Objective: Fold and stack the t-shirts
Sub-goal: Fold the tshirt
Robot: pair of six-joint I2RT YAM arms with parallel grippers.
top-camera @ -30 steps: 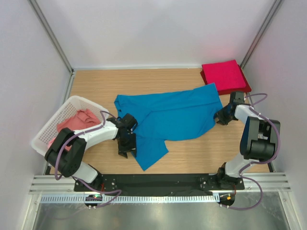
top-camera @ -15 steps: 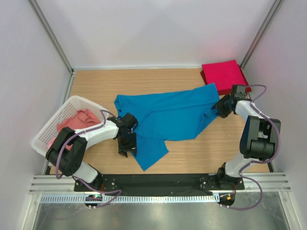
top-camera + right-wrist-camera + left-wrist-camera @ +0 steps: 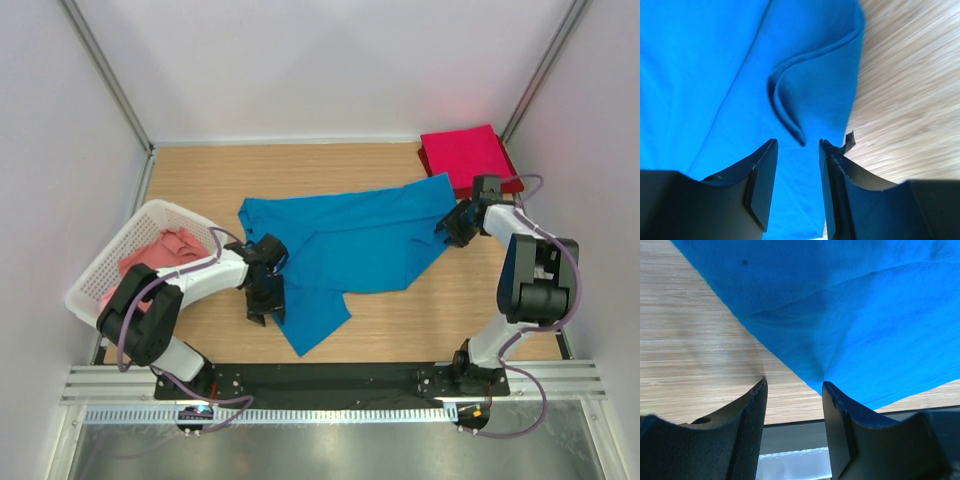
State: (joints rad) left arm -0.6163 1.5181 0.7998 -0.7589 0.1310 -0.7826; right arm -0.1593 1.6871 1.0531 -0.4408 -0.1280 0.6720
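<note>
My right gripper should next move down onto the fold, because the tip of the blue t-shirt's raised fold (image 3: 436, 239) (image 3: 800, 140) is just below the open fingers and lines up between them.
A bright blue t-shirt (image 3: 360, 245) lies spread and rumpled across the middle of the table. My left gripper (image 3: 266, 302) is at its left edge. In the left wrist view the jaws (image 3: 794, 385) stand open over bare wood, and the blue cloth (image 3: 850, 305) reaches only the right fingertip. My right gripper (image 3: 452, 224) hovers over the shirt's right end. It is open (image 3: 798, 142), with a raised fold of blue cloth (image 3: 785, 115) just ahead of the tips. A folded crimson t-shirt (image 3: 468, 158) lies at the back right. Pink t-shirts (image 3: 160, 252) sit in the basket.
A white lattice basket (image 3: 100, 285) stands at the left edge, beside the left arm. The enclosure's white walls and metal posts close in the table at the back and sides. Bare wood (image 3: 300, 170) shows behind the blue shirt and at the front right (image 3: 430, 320).
My right gripper has moved away from the arm bases and slightly left, onto the blue shirt's right edge. The left gripper and the other shirts have not moved, but the blue shirt's right edge has been folded over.
</note>
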